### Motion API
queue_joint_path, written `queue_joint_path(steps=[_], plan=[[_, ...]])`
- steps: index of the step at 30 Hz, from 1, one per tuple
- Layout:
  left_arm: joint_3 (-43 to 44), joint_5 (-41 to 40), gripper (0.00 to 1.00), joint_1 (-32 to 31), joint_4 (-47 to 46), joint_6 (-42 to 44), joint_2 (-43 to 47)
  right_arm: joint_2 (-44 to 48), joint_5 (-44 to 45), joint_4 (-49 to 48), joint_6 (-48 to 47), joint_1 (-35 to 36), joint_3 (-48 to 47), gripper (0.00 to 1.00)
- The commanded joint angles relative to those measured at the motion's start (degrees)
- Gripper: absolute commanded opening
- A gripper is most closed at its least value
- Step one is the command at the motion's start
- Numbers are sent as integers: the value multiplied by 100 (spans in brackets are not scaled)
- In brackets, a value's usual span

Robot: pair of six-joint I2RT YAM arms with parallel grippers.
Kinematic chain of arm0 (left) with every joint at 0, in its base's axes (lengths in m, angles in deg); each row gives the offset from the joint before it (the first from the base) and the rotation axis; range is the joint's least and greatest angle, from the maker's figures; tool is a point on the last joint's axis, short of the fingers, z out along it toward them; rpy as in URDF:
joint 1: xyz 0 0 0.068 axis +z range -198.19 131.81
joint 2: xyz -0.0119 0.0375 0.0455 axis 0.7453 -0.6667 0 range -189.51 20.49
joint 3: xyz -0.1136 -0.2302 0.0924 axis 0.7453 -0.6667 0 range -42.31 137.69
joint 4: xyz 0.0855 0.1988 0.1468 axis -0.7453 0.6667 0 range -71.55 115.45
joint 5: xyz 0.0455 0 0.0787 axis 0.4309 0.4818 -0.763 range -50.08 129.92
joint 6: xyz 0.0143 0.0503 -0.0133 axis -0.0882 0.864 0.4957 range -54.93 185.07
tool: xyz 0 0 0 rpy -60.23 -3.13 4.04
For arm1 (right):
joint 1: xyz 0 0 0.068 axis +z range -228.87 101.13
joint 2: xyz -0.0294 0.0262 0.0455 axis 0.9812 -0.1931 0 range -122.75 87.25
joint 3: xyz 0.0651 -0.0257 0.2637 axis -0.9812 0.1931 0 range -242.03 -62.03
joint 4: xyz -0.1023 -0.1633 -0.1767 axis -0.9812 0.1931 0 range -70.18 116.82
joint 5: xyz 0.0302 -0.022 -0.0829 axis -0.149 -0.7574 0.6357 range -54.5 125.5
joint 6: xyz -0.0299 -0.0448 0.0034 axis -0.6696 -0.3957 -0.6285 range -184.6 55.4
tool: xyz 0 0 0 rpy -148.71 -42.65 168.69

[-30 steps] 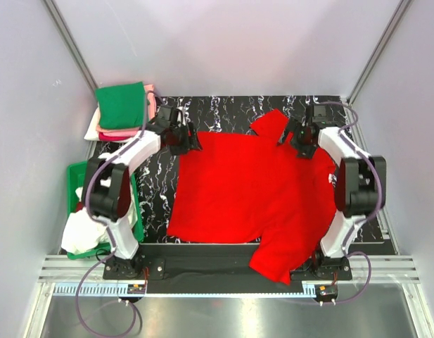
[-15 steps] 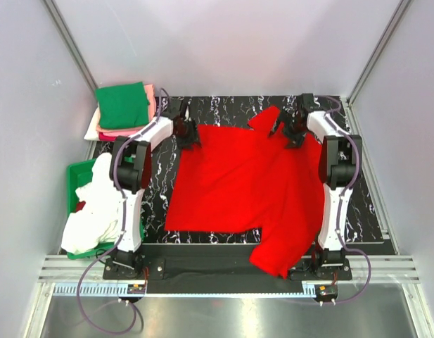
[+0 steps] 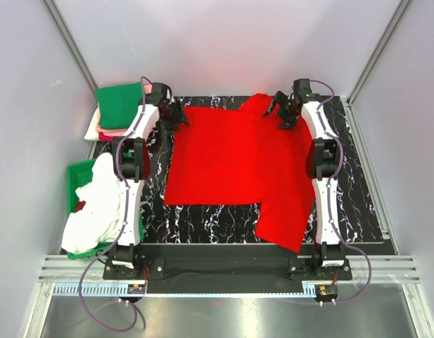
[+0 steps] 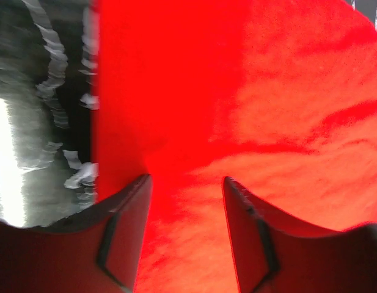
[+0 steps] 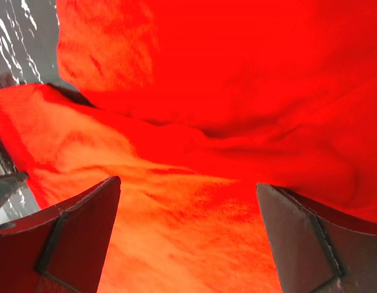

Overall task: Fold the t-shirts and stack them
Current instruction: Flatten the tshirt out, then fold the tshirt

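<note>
The robot's left gripper is going to lift next and come back along the shirt's side, then go down to the shirt's flat, uncovered near corner by the green bin.
The bright red t-shirt (image 3: 234, 162) lies spread on the black marbled mat (image 3: 357, 190). One sleeve (image 3: 283, 225) trails toward the near edge and another is bunched at the far edge (image 3: 257, 105). My left gripper (image 3: 176, 116) is at the shirt's far left corner. Its jaws stand apart over the red cloth (image 4: 286, 91) in the left wrist view (image 4: 185, 180). My right gripper (image 3: 280, 109) is at the far right shoulder. Its jaws are wide apart above wrinkled red cloth (image 5: 237, 73) in the right wrist view (image 5: 188, 183). A folded green t-shirt (image 3: 120, 104) tops a pink one (image 3: 125, 132) and a white one (image 3: 92, 130).
The folded stack sits on the far left corner of the mat. A green plastic bin (image 3: 77, 176) at the left holds a heap of white cloth (image 3: 97, 208). Grey walls close in the far side and both sides. Both arms are stretched out to the far edge.
Both grippers have moved toward the far edge and drawn the red shirt with them, flattening its body. The left forearm has swung to the right side of the bin, and more of the white cloth heap now shows.
</note>
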Motion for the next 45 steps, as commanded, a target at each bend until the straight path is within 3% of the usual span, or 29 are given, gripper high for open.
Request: queue_joint_path(steps=[1,6,12,17,19,21,26,27,32,38,45], plan=[[80,379,61,130,36,187,310,239,-402,27,69,-2,142,100],[-1090,459,81,24,-334,222,1829,1609,-421,-212,-123,-2,1146,100],[-2531,160,84,-222,-308,169,3666,3305,202,218,-554,-2,2050,100],[-4050,-252,84,-503,-219,213,5053,4915,1424,403,-581,7,4184,100],[-5157,-455,84,-600,-359,179,5459,5759,1748,369,-476,16,5327,100],[-6339,-596,83,-626,-483,12,6092,6608,1899,325,-292,7,6413,100],[-8340,-833,80,-705,-914,-427,7638,8781,1803,-202,1017,313,8746,98],[-8525,-886,80,-758,-914,-480,7772,9316,1881,-125,1149,575,9272,97],[-9439,-1298,78,-776,-923,-779,8230,10164,2014,272,1853,1439,10190,95],[-9783,-1598,74,-785,-1274,-955,7924,10797,2216,632,2038,1571,10411,95],[-9994,-1686,67,-872,-1950,-1149,7273,10666,2067,676,2152,1563,10551,96]])
